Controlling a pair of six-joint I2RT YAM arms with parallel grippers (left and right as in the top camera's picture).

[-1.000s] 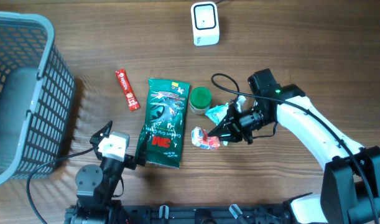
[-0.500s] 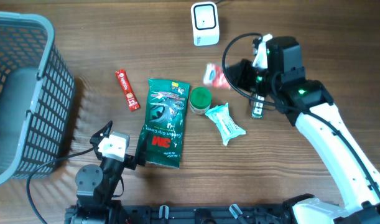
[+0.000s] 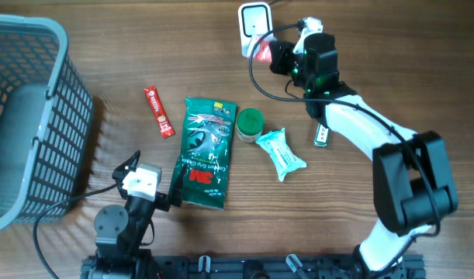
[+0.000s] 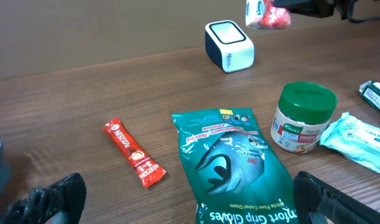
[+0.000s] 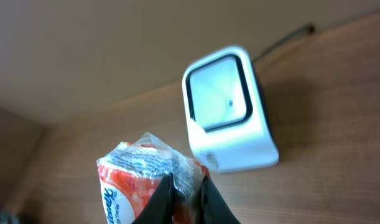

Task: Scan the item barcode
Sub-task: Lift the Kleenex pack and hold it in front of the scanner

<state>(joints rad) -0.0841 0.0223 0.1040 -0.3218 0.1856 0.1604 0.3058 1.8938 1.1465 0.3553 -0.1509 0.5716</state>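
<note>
I will move my right gripper to the right in the overhead view next, then down to let go of the packet, because the tabletop below it on that side is empty.
The item is a small red and white packet (image 3: pixel 263 48), pinched at its edge by my right gripper (image 3: pixel 274 54), which is shut on it and holds it in the air over the near edge of the white scanner (image 3: pixel 254 29). In the right wrist view the packet (image 5: pixel 139 177) hangs below and left of the scanner's window (image 5: pixel 217 93), with my dark fingertips (image 5: pixel 168 196) clamped on its wrapper. The left wrist view shows the packet (image 4: pixel 267 14) raised near the scanner (image 4: pixel 229 45). My left gripper (image 3: pixel 153 180) rests open at the near edge, empty.
A grey basket (image 3: pixel 27 116) fills the left side. On the table lie a red coffee stick (image 3: pixel 158 112), a green glove pack (image 3: pixel 205 151), a green-lidded jar (image 3: pixel 249 124), a tissue packet (image 3: pixel 281 153) and a small dark strip (image 3: pixel 321 136).
My right gripper lifted the red and white packet off the table beside the jar and carried it to the far side, up to the scanner. The left arm stayed still.
</note>
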